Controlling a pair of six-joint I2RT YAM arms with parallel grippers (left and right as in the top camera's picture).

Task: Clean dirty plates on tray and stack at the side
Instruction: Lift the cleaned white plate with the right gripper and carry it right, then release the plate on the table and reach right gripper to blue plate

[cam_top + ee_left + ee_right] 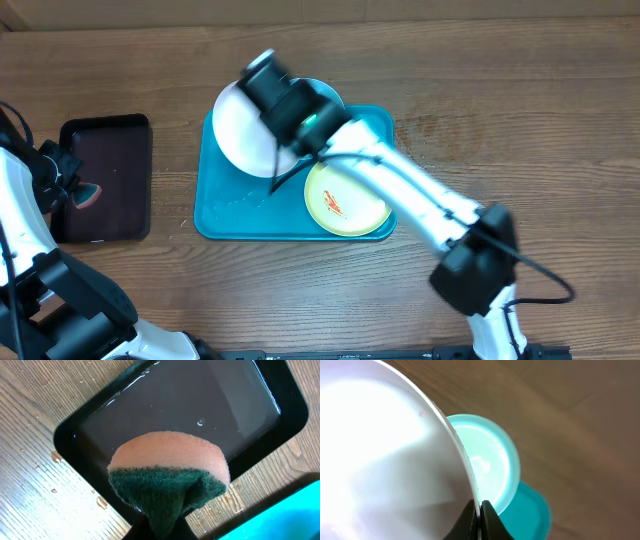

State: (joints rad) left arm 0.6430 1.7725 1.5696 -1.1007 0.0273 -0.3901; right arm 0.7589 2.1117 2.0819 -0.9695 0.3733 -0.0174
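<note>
The robot's right gripper will swing to the right in the overhead view, past the turquoise tray (225,215), and then lower the white plate (243,128) onto wood that is bare for stacking.
My right gripper (283,165) is shut on the rim of the white plate (243,128) and holds it tilted above the left part of the turquoise tray (225,215); the pinch shows in the right wrist view (477,510), where the white plate (385,455) fills the left. The light blue plate (487,460) lies beneath it on the tray, mostly hidden in the overhead view (322,92). The yellow-green rimmed plate (347,197) with an orange smear lies at the tray's right. My left gripper (80,190) is shut on a pink and green sponge (167,475) over the black tray (105,180).
The black tray (165,405) holds a film of water. Water drops lie on the wood around it. The turquoise tray's corner (290,515) shows at the lower right of the left wrist view. Bare wooden table lies to the right of the tray.
</note>
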